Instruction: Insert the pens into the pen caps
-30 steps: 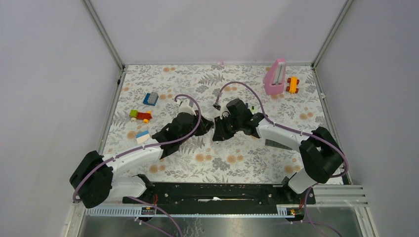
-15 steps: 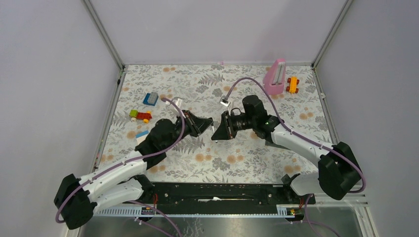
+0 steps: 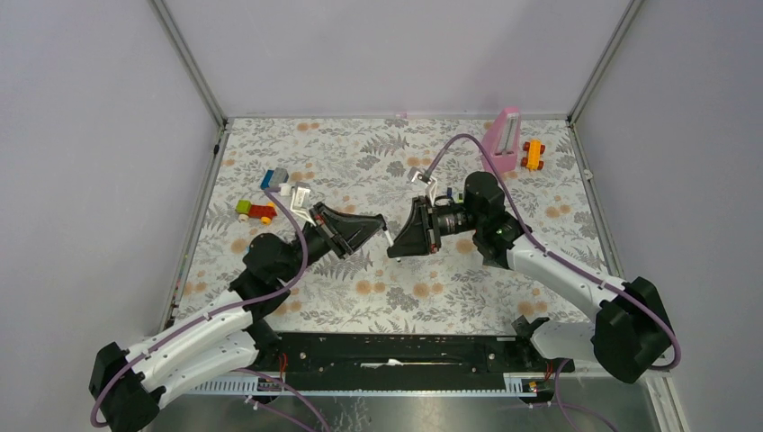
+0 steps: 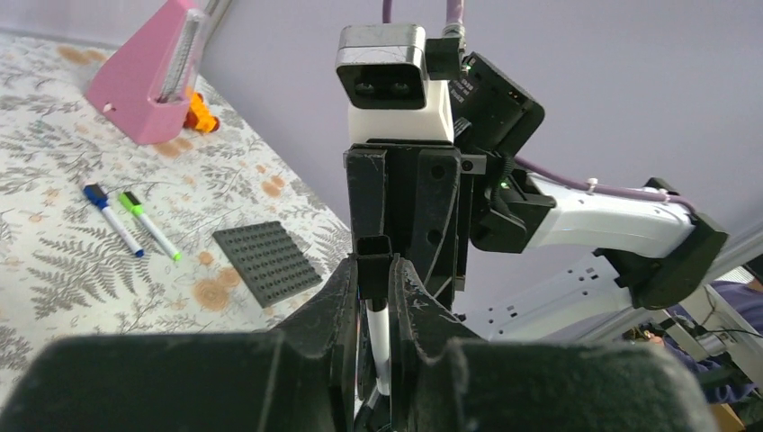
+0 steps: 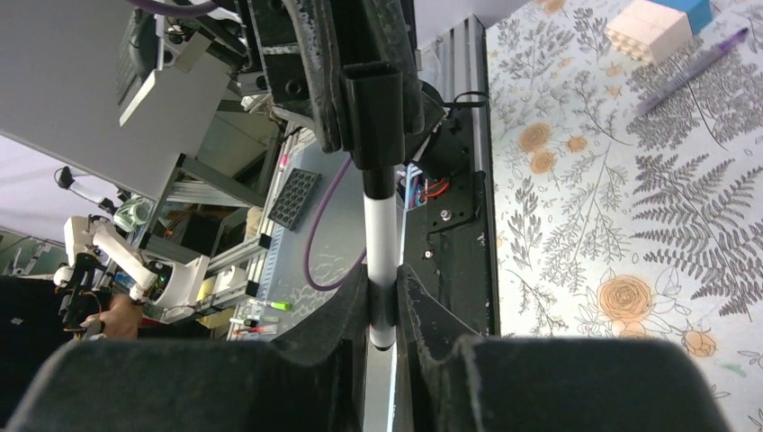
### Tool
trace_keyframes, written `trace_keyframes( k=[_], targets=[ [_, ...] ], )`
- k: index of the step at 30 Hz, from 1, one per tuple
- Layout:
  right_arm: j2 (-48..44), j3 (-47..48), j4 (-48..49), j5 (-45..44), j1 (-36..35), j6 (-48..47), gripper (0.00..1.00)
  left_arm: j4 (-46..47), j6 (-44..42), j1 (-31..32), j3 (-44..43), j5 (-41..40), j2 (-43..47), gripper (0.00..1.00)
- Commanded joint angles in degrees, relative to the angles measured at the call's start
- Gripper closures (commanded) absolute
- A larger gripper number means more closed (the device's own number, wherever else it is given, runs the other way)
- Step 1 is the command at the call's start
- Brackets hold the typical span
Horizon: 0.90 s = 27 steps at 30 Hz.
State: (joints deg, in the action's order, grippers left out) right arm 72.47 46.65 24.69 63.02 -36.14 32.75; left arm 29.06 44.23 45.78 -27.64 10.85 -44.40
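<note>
The bare tabletop beside the blue-capped pen is outward of and below my right gripper, so I will move it outward, turn its fingers down, lower it and release next.
Above the middle of the table my two grippers meet tip to tip. My left gripper [image 3: 381,221] [image 4: 375,270] is shut on the black pen cap [image 4: 375,251] [image 5: 372,99] at its fingertips. My right gripper [image 3: 392,249] [image 5: 382,290] is shut on the rear of a white-barrelled pen [image 5: 380,229] [image 3: 388,236]. The pen's front end runs straight into the cap's mouth. A strip of white barrel also shows in the gap between the left jaws. Three more pens lie on the table: one with a blue cap [image 4: 94,192] on it, one with a green cap [image 4: 132,200] on it, and a purple one.
A dark grey studded baseplate [image 4: 267,263] lies near the blue-capped and green-capped pens. A pink stand [image 3: 500,139] and an orange toy [image 3: 534,154] sit at the back right. A blue-grey brick [image 3: 274,178] and a red-green toy car [image 3: 256,211] sit at the left, with a white-blue brick [image 5: 661,25] nearby.
Both arms have stretched out and their wrists have turned level. The grippers, bunched together before, now point at each other, the pen lined up into the cap.
</note>
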Motion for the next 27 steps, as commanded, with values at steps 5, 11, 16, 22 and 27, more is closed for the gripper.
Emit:
trace_keyframes(
  k=[5, 11, 16, 22, 27],
  targets=[
    [-5.9, 3.1, 19.1, -2.0, 2.6, 5.1, 1.00, -12.4, -0.2, 1.4, 4.9, 12.3, -0.6, 1.00],
    [-6.2, 2.2, 18.0, -2.4, 2.6, 4.7, 1.00, -9.8, 0.9, 1.4, 6.2, 11.7, 0.5, 0.97],
    [-6.8, 2.2, 6.3, -6.6, 2.6, -2.7, 1.00, -10.4, 1.6, 1.4, 6.3, 8.3, 3.2, 0.65],
    [-7.7, 0.5, -5.8, -18.8, 2.6, -9.7, 1.00, -15.2, 1.2, 1.3, 5.7, 3.9, 8.1, 0.36],
    [-6.4, 0.5, -14.7, -34.9, 2.6, -11.4, 1.00, -22.7, -0.6, 1.3, 3.8, 0.7, 14.1, 0.12]
  ],
)
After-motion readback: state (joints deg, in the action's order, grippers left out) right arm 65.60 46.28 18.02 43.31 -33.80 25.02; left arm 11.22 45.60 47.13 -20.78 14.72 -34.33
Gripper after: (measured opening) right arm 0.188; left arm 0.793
